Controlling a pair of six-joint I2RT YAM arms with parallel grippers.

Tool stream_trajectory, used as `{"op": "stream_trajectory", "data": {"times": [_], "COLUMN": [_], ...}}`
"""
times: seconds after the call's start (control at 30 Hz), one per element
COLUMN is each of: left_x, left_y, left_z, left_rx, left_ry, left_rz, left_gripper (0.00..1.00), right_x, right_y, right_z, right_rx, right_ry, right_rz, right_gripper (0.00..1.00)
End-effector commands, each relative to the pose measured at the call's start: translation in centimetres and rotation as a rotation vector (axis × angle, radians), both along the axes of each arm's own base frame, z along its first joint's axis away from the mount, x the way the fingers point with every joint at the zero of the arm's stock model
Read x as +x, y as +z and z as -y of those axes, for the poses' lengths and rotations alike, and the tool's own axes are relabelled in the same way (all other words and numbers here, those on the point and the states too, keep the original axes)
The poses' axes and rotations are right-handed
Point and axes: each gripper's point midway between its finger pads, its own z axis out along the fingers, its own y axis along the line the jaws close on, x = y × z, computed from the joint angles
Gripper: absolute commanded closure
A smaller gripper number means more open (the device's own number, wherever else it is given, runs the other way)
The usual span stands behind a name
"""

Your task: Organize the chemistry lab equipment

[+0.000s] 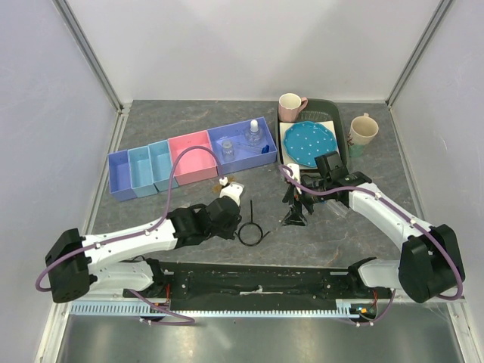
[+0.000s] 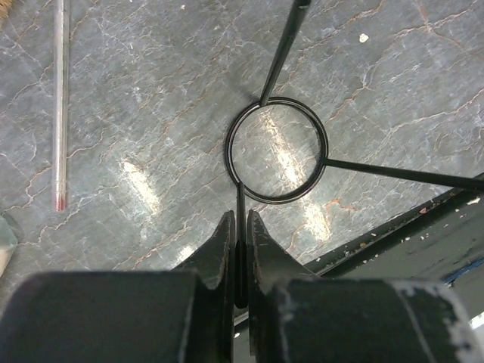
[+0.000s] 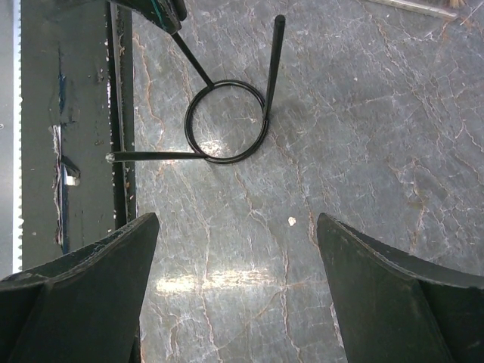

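My left gripper lifts the black wire loop over the pink bin next, lowers and releases. The bin stands empty outward of it, to its left in the top view.
The black wire loop (image 1: pixel 252 232) lies on the grey table in front of the left arm. Its ring (image 2: pixel 276 151) has straight legs running off it. My left gripper (image 2: pixel 240 219) is shut on the left leg, over the table (image 1: pixel 236 223). A thin rod (image 2: pixel 60 106) with a red tip lies to the left of it. My right gripper (image 3: pixel 238 223) stands open and empty, a little way from the wire loop (image 3: pixel 225 121), in the middle of the table (image 1: pixel 295 206). A clear beaker (image 1: pixel 227 151) and a white-capped bottle (image 1: pixel 255 134) sit in the purple bin (image 1: pixel 265 156).
A row of purple, blue and pink bins (image 1: pixel 151 168) stands at the back left. A blue dotted plate (image 1: pixel 308 144) rests on a dark tray (image 1: pixel 327 107), with one mug (image 1: pixel 290 106) behind it and another (image 1: pixel 363 130) to its right. The black base rail (image 3: pixel 68 151) runs along the near edge.
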Motion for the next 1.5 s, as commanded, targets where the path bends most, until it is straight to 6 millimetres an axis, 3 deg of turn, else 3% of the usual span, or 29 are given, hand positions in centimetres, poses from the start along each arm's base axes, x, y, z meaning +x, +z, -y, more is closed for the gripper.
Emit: {"op": "stream_trajectory", "data": {"times": [0.0, 0.2, 0.37, 0.43, 0.47, 0.53, 0.57, 0.67, 0.93, 1.07, 1.1, 1.47], "left_x": [0.9, 1.3, 3.7, 5.8, 7.6, 9.1, 10.6, 13.5, 21.1, 23.7, 24.3, 27.3], "left_y": [2.1, 4.9, 8.9, 10.1, 11.7, 13.4, 15.1, 17.3, 16.6, 14.7, 13.3, 7.1], "left_z": [0.8, 0.4, -0.8, -2.6, -3.9, -5.3, -6.7, -10.2, -17.1, -17.8, -17.8, -18.0], "left_rx": [-0.038, -0.091, -0.163, -0.166, -0.19, -0.196, -0.208, -0.179, -0.115, -0.098, -0.077, -0.023], "left_ry": [0.023, 0.054, 0.126, 0.18, 0.235, 0.261, 0.316, 0.425, 0.709, 0.731, 0.731, 0.71], "left_rz": [0.044, 0.082, 0.108, 0.119, 0.149, 0.191, 0.23, 0.303, 0.345, 0.323, 0.295, 0.19], "left_gripper": [0.98, 0.98, 0.98, 0.98, 0.98, 0.98, 0.98, 0.98, 0.98, 0.98, 0.98, 0.98], "right_x": [-0.1, -0.1, 0.5, 0.7, 0.9, 0.9, 0.9, 0.7, 0.6, 0.8, 0.8, 1.1], "right_y": [0.1, 0.1, 0.4, 0.6, 0.7, 0.7, 0.6, 0.5, 0.6, 0.9, 0.9, 1.1], "right_z": [-0.3, -0.3, -0.1, 0.0, 0.0, 0.1, 0.2, 0.3, 0.6, 0.4, 0.4, 0.7], "right_rx": [0.019, 0.016, 0.012, 0.011, 0.01, 0.007, 0.007, 0.01, 0.017, 0.027, 0.027, 0.032], "right_ry": [0.012, 0.008, -0.006, -0.015, -0.019, -0.024, -0.024, -0.027, -0.041, -0.041, -0.041, -0.058], "right_rz": [0.009, 0.009, 0.023, 0.027, 0.029, 0.032, 0.031, 0.03, 0.031, 0.043, 0.04, 0.038], "right_gripper": [0.07, 0.07, 0.07, 0.06, 0.06, 0.06, 0.06, 0.06, 0.05, 0.05, 0.05, 0.05]}}
